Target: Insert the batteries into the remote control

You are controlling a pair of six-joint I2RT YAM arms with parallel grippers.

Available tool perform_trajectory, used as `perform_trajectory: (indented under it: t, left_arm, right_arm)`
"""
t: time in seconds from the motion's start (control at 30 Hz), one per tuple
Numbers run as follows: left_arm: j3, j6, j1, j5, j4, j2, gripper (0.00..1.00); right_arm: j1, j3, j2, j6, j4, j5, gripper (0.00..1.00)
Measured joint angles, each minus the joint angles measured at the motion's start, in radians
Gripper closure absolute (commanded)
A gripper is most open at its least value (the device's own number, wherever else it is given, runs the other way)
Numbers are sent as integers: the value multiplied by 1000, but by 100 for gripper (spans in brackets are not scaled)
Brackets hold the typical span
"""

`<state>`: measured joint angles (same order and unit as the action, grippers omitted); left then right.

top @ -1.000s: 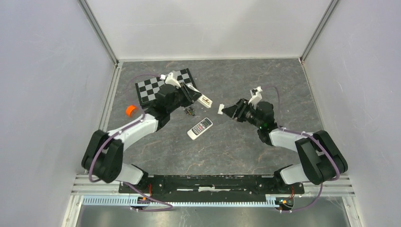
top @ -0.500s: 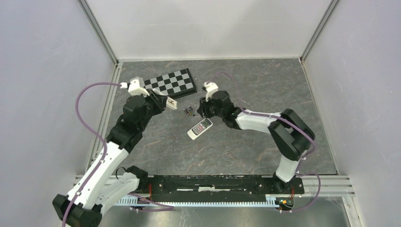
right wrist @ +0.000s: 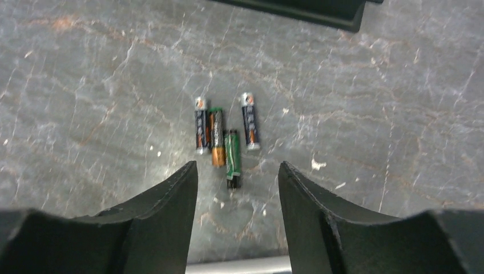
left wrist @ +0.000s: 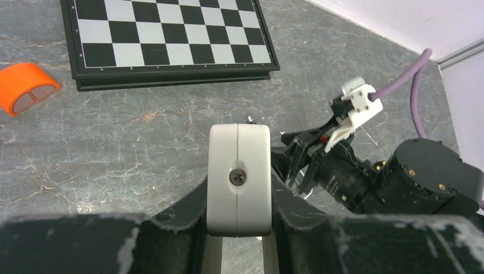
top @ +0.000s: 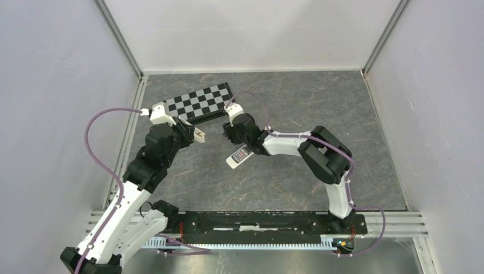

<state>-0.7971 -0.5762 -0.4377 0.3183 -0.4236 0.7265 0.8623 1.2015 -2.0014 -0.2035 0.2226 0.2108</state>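
I will reach outward and down with my right gripper and close it across the battery apart from the cluster, because the table is empty on either side of it.
My left gripper [top: 195, 133] is shut on the white remote control [top: 199, 135] and holds it above the table, left of centre. In the left wrist view its end face with a screw [left wrist: 238, 178] sits clamped between my fingers. Several small batteries [right wrist: 220, 136] lie side by side on the table, seen in the right wrist view. My right gripper [right wrist: 237, 171] is open and empty, hovering just above and short of them, its jaws spread wider than the group. In the top view my right gripper [top: 228, 133] covers the batteries. It also shows in the left wrist view [left wrist: 308, 162], right of the remote.
A shorter grey-white remote with buttons [top: 241, 155] lies just near of my right gripper. A folded chessboard [top: 200, 101] lies at the back left, also in the left wrist view [left wrist: 165, 34]. An orange object [left wrist: 25, 94] lies left of the board.
My right arm has swung far left, from the table's right half to above the batteries. My left arm has drawn back to the left, the white remote still in its grip.
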Motion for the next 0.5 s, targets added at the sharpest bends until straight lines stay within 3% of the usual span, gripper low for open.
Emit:
perform_trajectory:
  t: [0.3,0.5]
  left_arm:
    - [0,5,0,12,-2,5,98]
    - [0,15,0,13,-2,23,98]
  right_arm:
    - [-1,142,-115,0,-16,69,61]
    - [-2,186,-160,5,-33,91,63]
